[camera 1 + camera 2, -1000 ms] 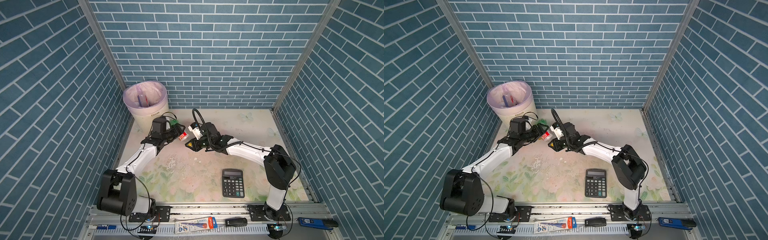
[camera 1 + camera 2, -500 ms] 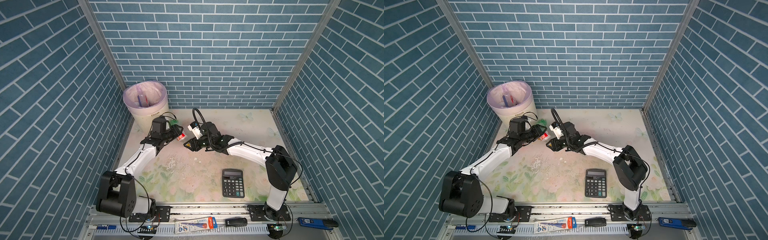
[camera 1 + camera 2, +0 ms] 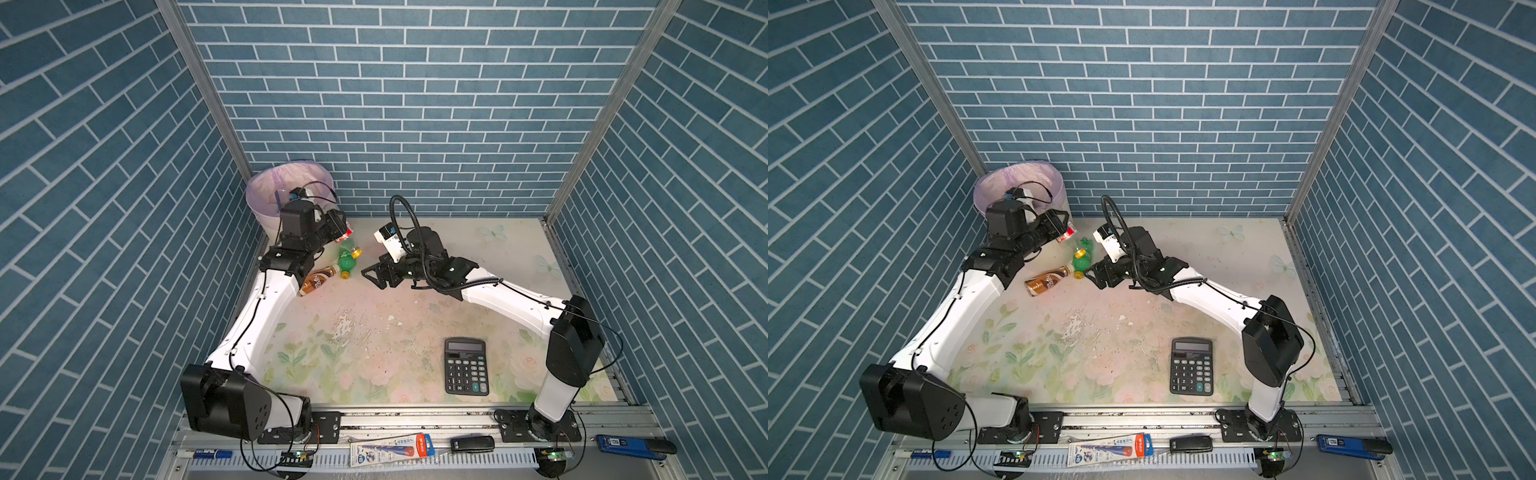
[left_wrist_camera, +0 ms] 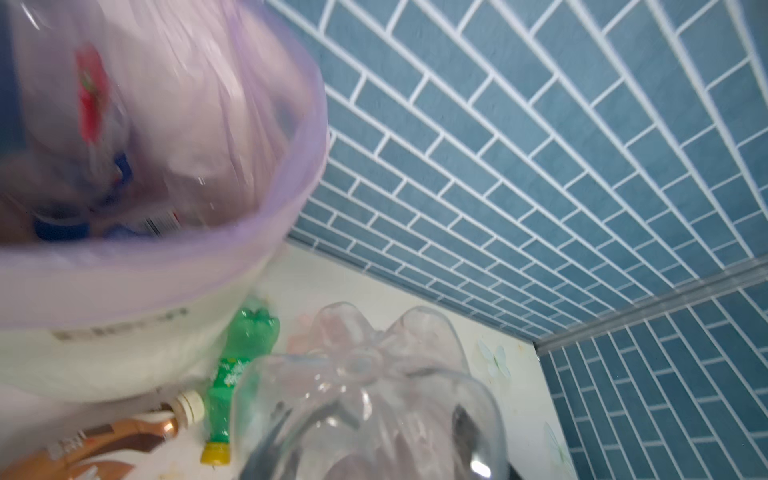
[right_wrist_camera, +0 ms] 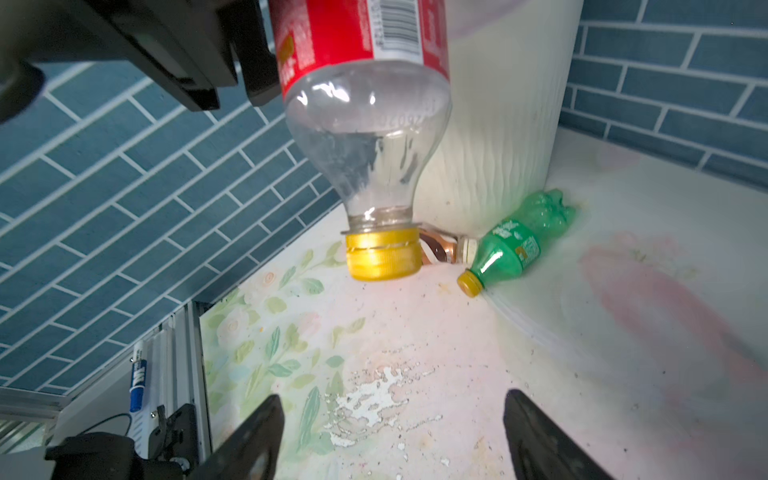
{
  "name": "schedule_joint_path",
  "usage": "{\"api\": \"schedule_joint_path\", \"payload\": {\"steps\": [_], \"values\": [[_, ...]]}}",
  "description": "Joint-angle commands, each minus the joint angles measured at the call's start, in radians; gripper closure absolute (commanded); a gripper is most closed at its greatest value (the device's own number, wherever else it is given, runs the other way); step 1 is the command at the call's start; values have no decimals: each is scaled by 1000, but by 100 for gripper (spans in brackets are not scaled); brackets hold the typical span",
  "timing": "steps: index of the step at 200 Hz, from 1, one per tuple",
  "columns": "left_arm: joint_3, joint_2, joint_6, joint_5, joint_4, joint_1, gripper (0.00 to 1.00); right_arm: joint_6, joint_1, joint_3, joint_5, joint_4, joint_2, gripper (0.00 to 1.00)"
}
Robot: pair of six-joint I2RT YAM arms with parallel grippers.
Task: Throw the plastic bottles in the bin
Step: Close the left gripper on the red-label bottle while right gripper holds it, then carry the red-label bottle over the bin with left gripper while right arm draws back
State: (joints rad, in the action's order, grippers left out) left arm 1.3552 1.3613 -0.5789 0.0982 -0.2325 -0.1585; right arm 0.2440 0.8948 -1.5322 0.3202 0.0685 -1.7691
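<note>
The left gripper needs to rise and move outward over the bin's opening (image 3: 286, 179) (image 4: 160, 136) to let go of the bottle, because the bottle still hangs outside the bin's lilac-lined rim.
My left gripper (image 3: 340, 231) is shut on a clear plastic bottle (image 5: 365, 124) with a red label and a yellow cap, held in the air beside the bin (image 3: 258, 188); its clear base (image 4: 365, 374) fills the left wrist view. My right gripper (image 3: 372, 277) hangs open and empty well above the table, a little right of it. A green bottle (image 3: 347, 260) and a brown coffee bottle (image 3: 318, 281) lie on the table by the bin's foot. More bottles (image 4: 93, 99) lie inside the lilac-lined bin (image 4: 266, 232).
A black calculator (image 3: 465, 365) lies at the front right of the floral table (image 3: 374, 332). Blue brick walls close in the left, back and right. The bin's ribbed wall (image 5: 498, 145) stands in the back left corner, close behind the left arm.
The right gripper has opened, let go of the red-labelled bottle and drawn back. The left gripper has shut on that bottle and carried it up and back towards the bin.
</note>
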Motion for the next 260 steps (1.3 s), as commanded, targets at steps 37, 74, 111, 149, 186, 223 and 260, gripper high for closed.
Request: {"api": "schedule_joint_path", "payload": {"steps": [37,74,111,149,186,223,260], "values": [[239,41,223,-222,39,37,50,-131,0,-315,0,29,-75,6],[358,83,359,-267,159,74,49,-170,1,-517,8,80,-161,1],[615,193,495,-244,185,116,49,-167,-3,-623,20,114,-226,1],[785,302,571,-259,219,120,49,-151,-25,-621,35,111,-255,1],[833,472,451,-227,131,149,49,-102,-60,-614,61,102,-274,1],[949,614,363,-162,-101,155,9,-88,-71,-581,79,99,-263,1],[919,529,325,-97,-106,148,1,-50,-73,-517,92,59,-235,1]]}}
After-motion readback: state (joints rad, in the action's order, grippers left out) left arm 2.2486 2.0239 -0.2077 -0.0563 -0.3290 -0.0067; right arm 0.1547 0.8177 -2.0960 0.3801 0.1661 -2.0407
